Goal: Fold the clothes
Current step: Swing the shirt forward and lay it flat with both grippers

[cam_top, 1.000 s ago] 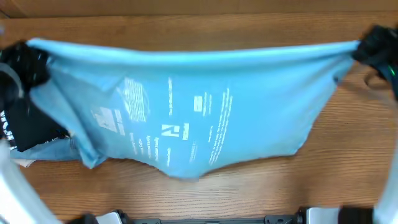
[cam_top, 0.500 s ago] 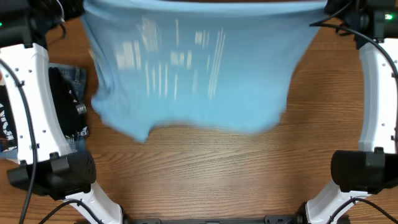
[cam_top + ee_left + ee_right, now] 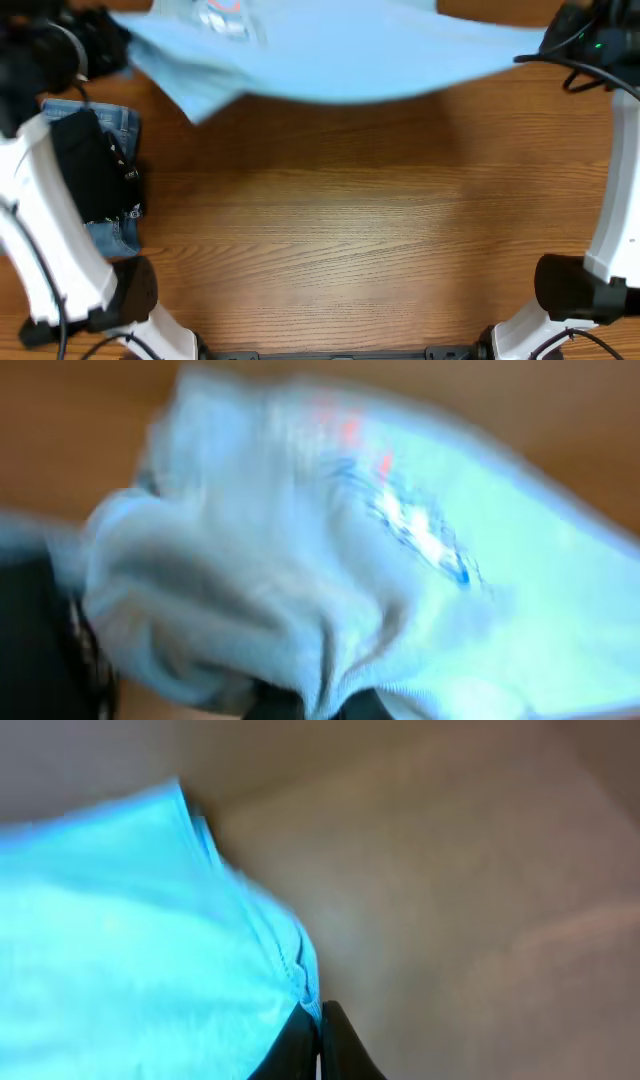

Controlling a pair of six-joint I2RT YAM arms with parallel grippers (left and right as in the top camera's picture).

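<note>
The fold goes back and down with my left gripper next to the bare tabletop [image 3: 187, 207] below it, beside the jeans, and comes free there, clear of the black garment.
The clothes, a light sky-blue T-shirt [image 3: 330, 55], hang stretched between both grippers along the far edge of the table, blurred by motion. Red-orange and white print [image 3: 222, 12] shows near the top left. My left gripper [image 3: 105, 45] is shut on the shirt's left end. In the left wrist view the cloth [image 3: 300, 560] bunches above the dark fingers [image 3: 275, 705], pinched by the gripper [image 3: 320, 700]. My right gripper [image 3: 555, 40] is shut on the right end. In the right wrist view the gripper [image 3: 318, 1015] clamps the ribbed hem [image 3: 300, 965].
A black garment [image 3: 85, 165] lies on blue denim jeans [image 3: 118, 228] at the table's left side, under the left arm. The wooden table [image 3: 340, 220] stretches in front of the shirt. Both arm bases [image 3: 590, 285] stand at the near corners.
Both grippers have carried the shirt from over the table's middle toward the far edge. Its hanging lower part has swung up and away, uncovering the wood.
</note>
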